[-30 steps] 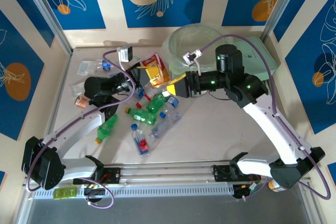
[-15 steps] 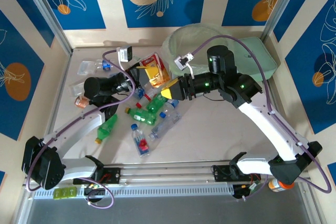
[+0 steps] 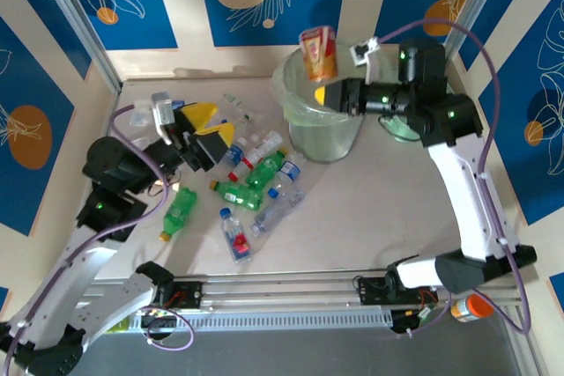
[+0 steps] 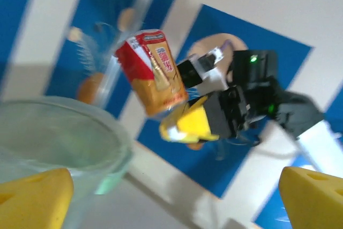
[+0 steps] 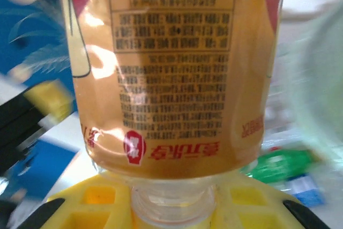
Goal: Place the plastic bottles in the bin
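Note:
The bottle is still hanging above the bin's rim, so my right gripper will next turn and go down over the opening of the bin (image 3: 304,125) (image 5: 326,79) to let go of the bottle's neck.
An orange-and-red labelled bottle (image 3: 319,53) hangs upside down above the bin (image 3: 304,125), a pale-green translucent bucket. My right gripper (image 3: 326,94) is shut on its clear neck. In the right wrist view the bottle (image 5: 171,68) stands between the yellow pads (image 5: 80,210) of that gripper (image 5: 171,213). My left gripper (image 3: 208,123) is open at the left of the table, holding nothing. Its wrist view looks toward the bottle (image 4: 153,73), the right gripper (image 4: 187,124) and the bin's rim (image 4: 69,132). Several plastic bottles lie mid-table: green (image 3: 263,171), green (image 3: 181,208), clear (image 3: 277,206).
A white bottle with a red cap (image 3: 261,147) and a clear one with a red label (image 3: 236,239) lie in the pile. A flat clear packet (image 3: 238,109) lies near the back wall. A pale-green lid (image 3: 404,128) shows under the right arm.
The right gripper shut on the orange bottle and carried it from the left gripper to above the bin. The left gripper opened and drew back to the left.

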